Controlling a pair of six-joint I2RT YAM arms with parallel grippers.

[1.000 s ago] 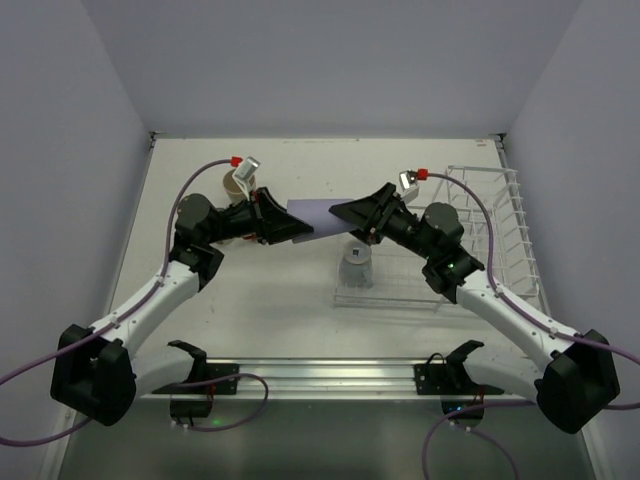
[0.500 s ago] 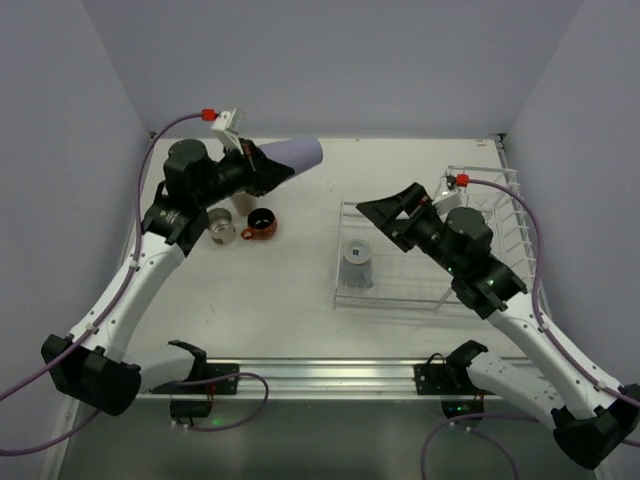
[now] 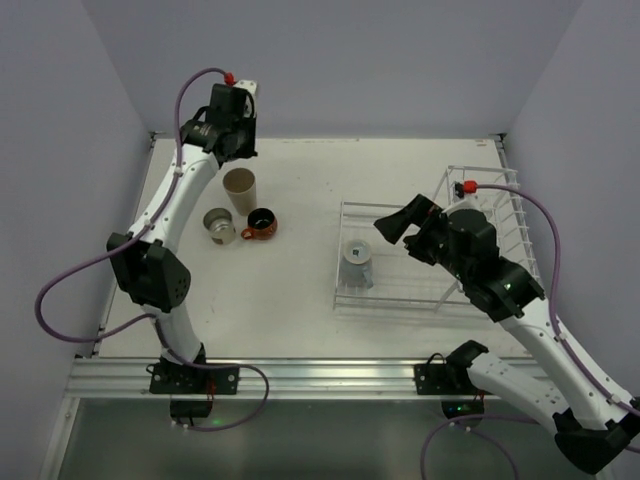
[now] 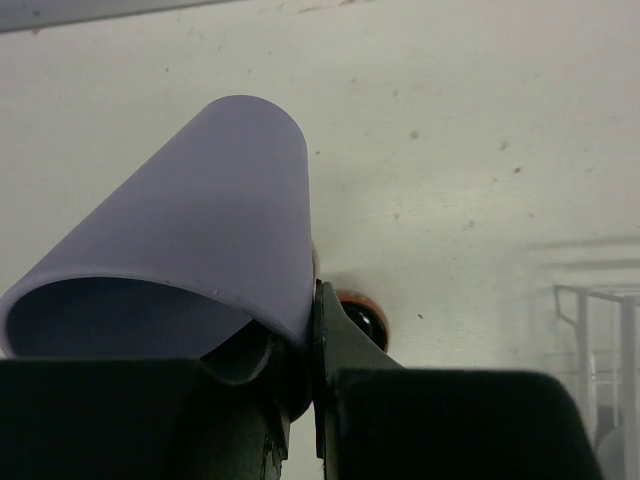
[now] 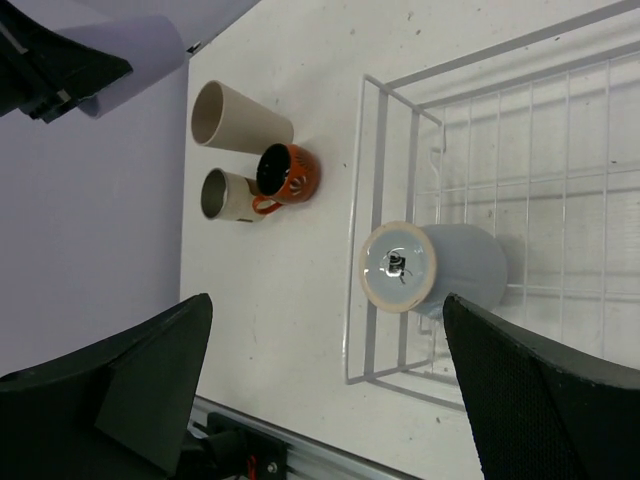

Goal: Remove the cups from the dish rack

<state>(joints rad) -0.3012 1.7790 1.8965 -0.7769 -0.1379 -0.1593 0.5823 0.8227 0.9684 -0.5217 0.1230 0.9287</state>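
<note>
The robot's left gripper will next move back and down to let go of the lavender tumbler in the beige tumbler's upturned opening (image 3: 239,180), which is below the gripper and closer to the robot's base.
My left gripper (image 3: 228,135) is shut on the rim of the tall lavender tumbler (image 4: 200,230), one finger inside it, and holds it high over the table's far left; the tumbler also shows in the right wrist view (image 5: 140,50). The beige tumbler (image 3: 240,188), a small cream cup (image 3: 219,225) and the orange-red mug (image 3: 262,223) stand together on the table below it. The short blue-grey cup (image 3: 357,263) stands upside down in the flat tray of the white wire dish rack (image 3: 480,215). My right gripper (image 3: 398,222) is open and empty above the tray, next to that cup (image 5: 440,268).
The rack's taller basket section (image 3: 505,215) stands at the right edge of the table. Lavender walls enclose the table at the back and on both sides. A metal rail (image 3: 320,375) with both arm bases runs along the near edge.
My left arm has swung from the table's middle to the far back left and come down a little, carrying the lavender tumbler. My right gripper let go of it, opened and drew back over the rack.
</note>
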